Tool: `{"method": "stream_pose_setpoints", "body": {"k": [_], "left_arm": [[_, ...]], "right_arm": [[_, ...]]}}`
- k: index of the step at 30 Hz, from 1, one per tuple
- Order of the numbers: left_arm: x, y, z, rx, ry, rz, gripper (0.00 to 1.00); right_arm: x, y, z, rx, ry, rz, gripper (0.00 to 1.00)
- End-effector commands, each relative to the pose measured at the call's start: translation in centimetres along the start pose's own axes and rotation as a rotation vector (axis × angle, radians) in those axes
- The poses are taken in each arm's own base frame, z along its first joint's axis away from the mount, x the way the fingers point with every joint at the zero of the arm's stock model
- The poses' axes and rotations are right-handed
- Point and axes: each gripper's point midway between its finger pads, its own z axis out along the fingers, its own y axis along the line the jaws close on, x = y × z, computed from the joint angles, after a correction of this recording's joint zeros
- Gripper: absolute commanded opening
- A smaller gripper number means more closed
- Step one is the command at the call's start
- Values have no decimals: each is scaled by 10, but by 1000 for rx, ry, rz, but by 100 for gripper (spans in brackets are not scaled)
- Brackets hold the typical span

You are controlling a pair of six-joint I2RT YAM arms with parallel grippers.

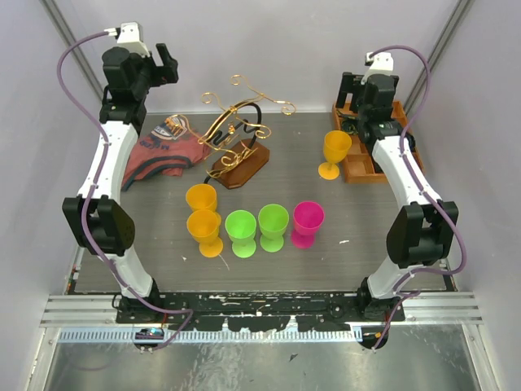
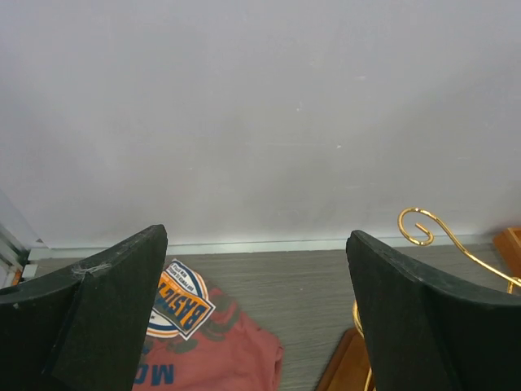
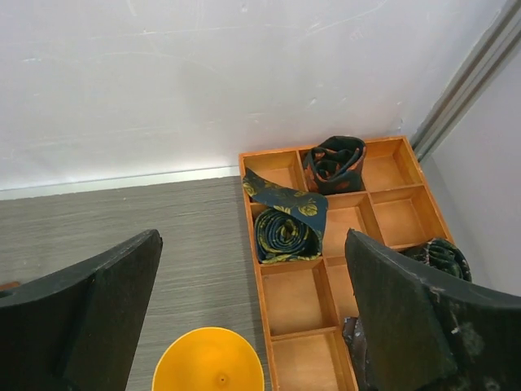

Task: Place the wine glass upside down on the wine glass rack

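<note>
The yellow-orange glass stands below my open fingers, so my right gripper tilts downward and lowers onto the yellow-orange glass's rim by the tray (image 1: 350, 141) (image 3: 259, 366) next.
The wine glass rack (image 1: 240, 130) is a gold wire stand with scroll arms on a dark wooden base, at the back middle of the table. No glass hangs on it. Several plastic wine glasses stand upright: two orange (image 1: 203, 230), two green (image 1: 241, 232), one magenta (image 1: 308, 223) in front of the rack, and one yellow-orange glass (image 1: 334, 152) at the right. My left gripper (image 1: 167, 63) is raised at the back left, open and empty (image 2: 256, 244); a rack scroll (image 2: 423, 228) shows by its right finger. My right gripper (image 1: 352, 91) is open and empty (image 3: 252, 244), above and behind the yellow-orange glass (image 3: 210, 362).
A red printed T-shirt (image 1: 159, 155) lies left of the rack and shows in the left wrist view (image 2: 212, 350). An orange compartment tray (image 1: 366, 159) with rolled dark ties (image 3: 286, 228) sits at the back right by the wall.
</note>
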Motion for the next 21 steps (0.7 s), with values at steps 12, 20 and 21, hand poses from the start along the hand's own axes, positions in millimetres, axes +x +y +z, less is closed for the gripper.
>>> {"method": "stream_pose_setpoints", "body": {"k": [12,20,21], "left_arm": [[-18,9,-3,-56,-37,-17,98],[-13,-7,-5,53,-45,41,98],[-12,-7,-5,59,-53,40,98]], "right_arm": [[-4,-25,10,148,34,-52,100],[16,-21,3,123,178,-50,100],[20,-21,1,125,198,-41,100]]}}
